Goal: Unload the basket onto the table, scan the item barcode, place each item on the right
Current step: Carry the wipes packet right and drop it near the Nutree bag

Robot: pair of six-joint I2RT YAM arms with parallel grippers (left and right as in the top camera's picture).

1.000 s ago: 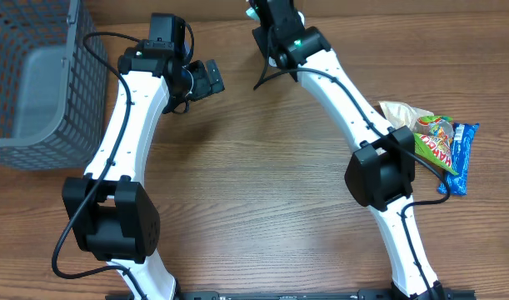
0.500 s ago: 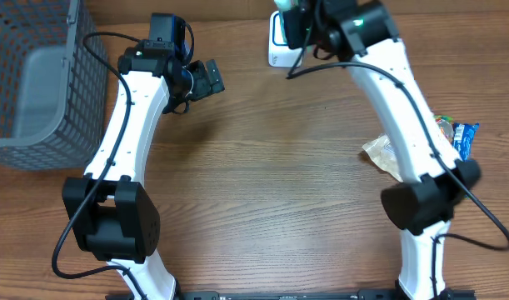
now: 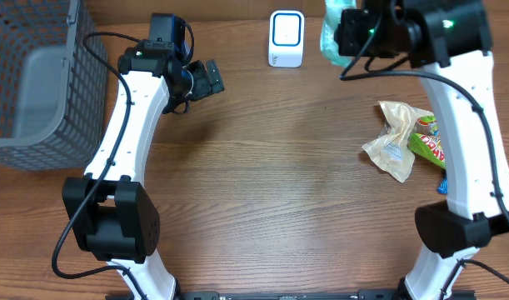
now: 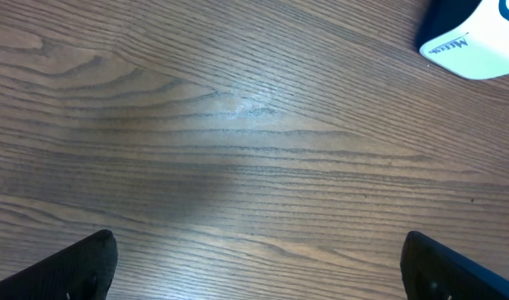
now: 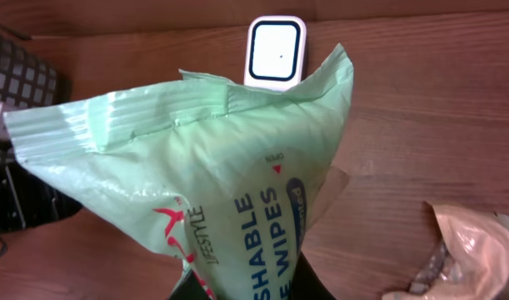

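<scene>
I need to pull my right gripper back and down over the snack bag's far end (image 3: 396, 115) and release the wipes, as the other packs lie away from the scanner (image 3: 286, 38).
A pale green pack of wipes (image 5: 212, 167) hangs in my right gripper (image 5: 254, 287), which is shut on its lower end. From overhead the pack (image 3: 331, 33) is held above the table's far edge, just right of the white barcode scanner (image 3: 286, 38). In the right wrist view the scanner (image 5: 276, 50) shows past the pack's top edge. My left gripper (image 3: 206, 79) hovers open over bare wood, left of the scanner. Nothing lies between its fingers (image 4: 258, 275), and a corner of the scanner (image 4: 479, 37) shows at the top right of its view.
A grey mesh basket (image 3: 37, 75) stands at the far left. At the right lie a crumpled light-brown snack bag (image 3: 391, 142), a green candy pack (image 3: 429, 146) and a blue packet (image 3: 444, 185).
My right arm has swung to the right with the wipes pack, uncovering the scanner. The left arm has not moved.
</scene>
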